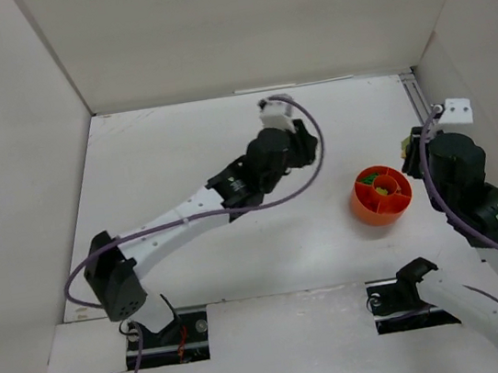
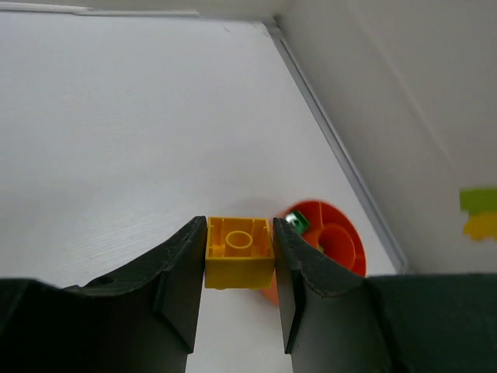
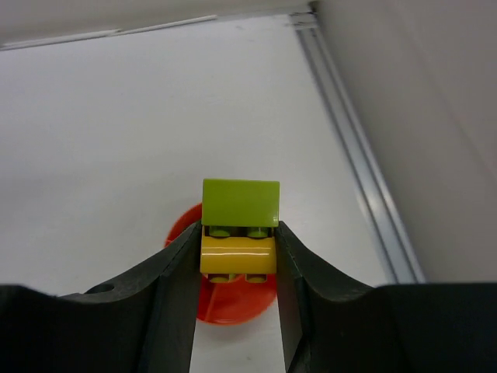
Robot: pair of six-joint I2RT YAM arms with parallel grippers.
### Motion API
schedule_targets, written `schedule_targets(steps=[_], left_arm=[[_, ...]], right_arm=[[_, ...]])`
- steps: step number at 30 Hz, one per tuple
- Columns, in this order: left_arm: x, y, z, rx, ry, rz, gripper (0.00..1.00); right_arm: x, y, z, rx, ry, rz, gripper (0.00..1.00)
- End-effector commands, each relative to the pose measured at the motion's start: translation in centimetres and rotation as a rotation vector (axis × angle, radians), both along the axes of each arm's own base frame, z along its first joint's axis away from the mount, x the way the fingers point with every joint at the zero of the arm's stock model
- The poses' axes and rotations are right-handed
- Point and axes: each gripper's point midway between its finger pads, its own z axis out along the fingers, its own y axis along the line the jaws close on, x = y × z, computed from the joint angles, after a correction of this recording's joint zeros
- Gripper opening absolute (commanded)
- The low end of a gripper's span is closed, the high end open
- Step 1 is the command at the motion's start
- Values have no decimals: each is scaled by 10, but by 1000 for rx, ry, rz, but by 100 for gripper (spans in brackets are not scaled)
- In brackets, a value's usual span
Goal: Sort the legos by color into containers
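My left gripper shifts to the right in the top view next, then goes down over the orange bowl's empty near section.
In the left wrist view my left gripper (image 2: 239,233) is shut on a yellow lego (image 2: 239,263), held hollow side up above the table. The orange bowl (image 2: 335,247) lies just ahead to the right, with a dark green lego (image 2: 296,223) at its rim. My right gripper (image 3: 238,252) is shut on a stuck-together pair: a yellow lego (image 3: 238,255) between the fingers and a lime green lego (image 3: 241,202) on its far side. It hangs over the bowl (image 3: 233,307). From above, the bowl (image 1: 363,208) holds green and yellow pieces, between the left gripper (image 1: 306,146) and right gripper (image 1: 411,152).
White walls enclose the table on three sides. A metal rail (image 3: 357,155) runs along the right wall's foot, to the right of the bowl. Yellow and green legos in my right gripper show in front of the right wall. The left arm stretches diagonally across the table's middle.
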Motion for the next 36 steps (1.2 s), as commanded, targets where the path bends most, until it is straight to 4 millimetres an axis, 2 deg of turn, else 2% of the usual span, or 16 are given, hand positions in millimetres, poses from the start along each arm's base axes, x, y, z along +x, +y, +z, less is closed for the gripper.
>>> schedule_targets(steps=[1, 2, 3, 4, 6, 7, 8, 14, 15, 16, 17, 18, 23, 24, 30, 36], left_arm=[[-60, -77, 12, 213, -229, -389, 32], [-67, -90, 6, 248, -242, -422, 32], [-71, -107, -17, 305, -231, -456, 32], [-80, -121, -9, 306, -254, -470, 30], [-80, -134, -13, 298, -276, -467, 29], [-88, -146, -21, 289, -277, -512, 29], [-88, -152, -16, 257, -297, -514, 29], [-82, -194, -40, 208, -274, -521, 31], [-81, -203, -58, 232, -254, -539, 31], [-82, -207, -47, 204, -259, -547, 31], [-83, -214, -58, 205, -242, -563, 31], [-89, -221, -54, 196, -247, -580, 31], [-90, -234, -61, 165, -229, -569, 33], [-89, -236, -68, 175, -222, -570, 33], [-104, -243, -69, 164, -216, -598, 35], [-110, -243, -94, 171, -167, -593, 36]], right_arm=[[-42, -65, 14, -59, -35, -315, 0], [-51, -71, 22, -40, -72, -335, 0], [-56, -76, 23, -46, -75, -352, 0], [-61, -79, 29, -35, -98, -364, 0], [-73, -87, 41, -21, -131, -384, 0], [-77, -90, 43, -26, -132, -397, 0], [-81, -92, 50, -9, -156, -398, 0], [-89, -97, 53, -27, -156, -403, 0], [-89, -98, 53, -30, -157, -411, 0], [-88, -98, 51, -53, -136, -408, 0], [-88, -98, 51, -54, -136, -407, 0], [-88, -98, 51, -54, -136, -407, 0], [-92, -100, 50, -56, -141, -406, 1], [-94, -101, 50, -51, -149, -407, 2], [-94, -102, 49, -57, -153, -414, 2], [-92, -100, 50, -58, -156, -404, 2]])
